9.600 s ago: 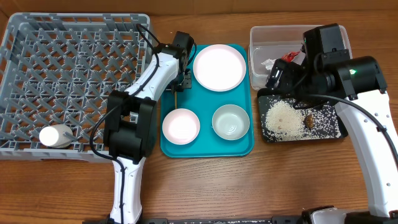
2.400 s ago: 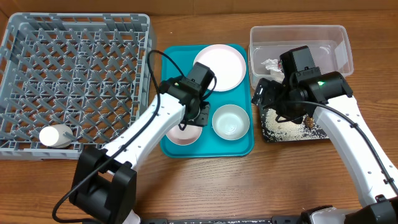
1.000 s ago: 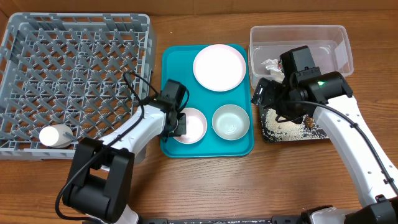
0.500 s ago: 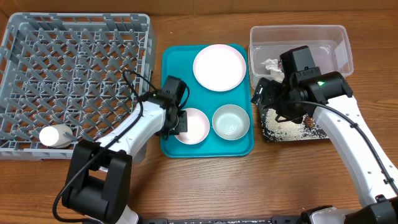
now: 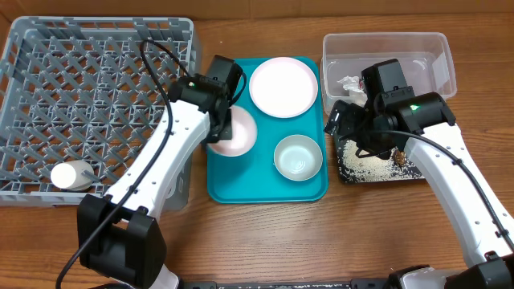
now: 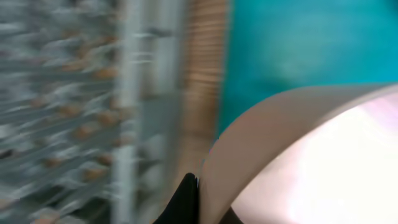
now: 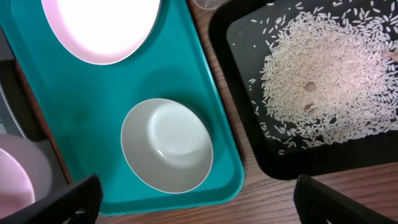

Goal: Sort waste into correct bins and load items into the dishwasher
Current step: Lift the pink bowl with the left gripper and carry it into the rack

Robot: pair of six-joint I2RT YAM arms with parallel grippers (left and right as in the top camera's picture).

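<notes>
I need to swing my left gripper left in the overhead view next, over the grey dish rack's empty middle (image 5: 114,103), tilt the bowl and release.
My left gripper (image 5: 222,127) is shut on the rim of the pinkish bowl (image 5: 235,135), holding it over the left edge of the teal tray (image 5: 265,189). In the left wrist view the bowl (image 6: 311,162) is pinched at my jaws (image 6: 202,199). The white plate (image 5: 283,87) and the whitish-green bowl (image 5: 298,156) sit on the tray. The white cup (image 5: 71,176) lies in the grey dish rack (image 5: 96,48). My right gripper (image 5: 353,132) is open and empty above the black tray (image 5: 377,170) with rice (image 7: 323,74) and a brown lump (image 5: 399,159). Chopsticks and red wrapper are out of view.
The clear tub (image 5: 418,44) at the back right holds a white paper scrap (image 5: 347,83). The right wrist view shows the whitish-green bowl (image 7: 166,144) on the teal tray (image 7: 186,74). Bare wooden table lies along the front.
My left gripper has lifted the pinkish bowl off the teal tray and carried it toward the back. The right arm has moved down.
</notes>
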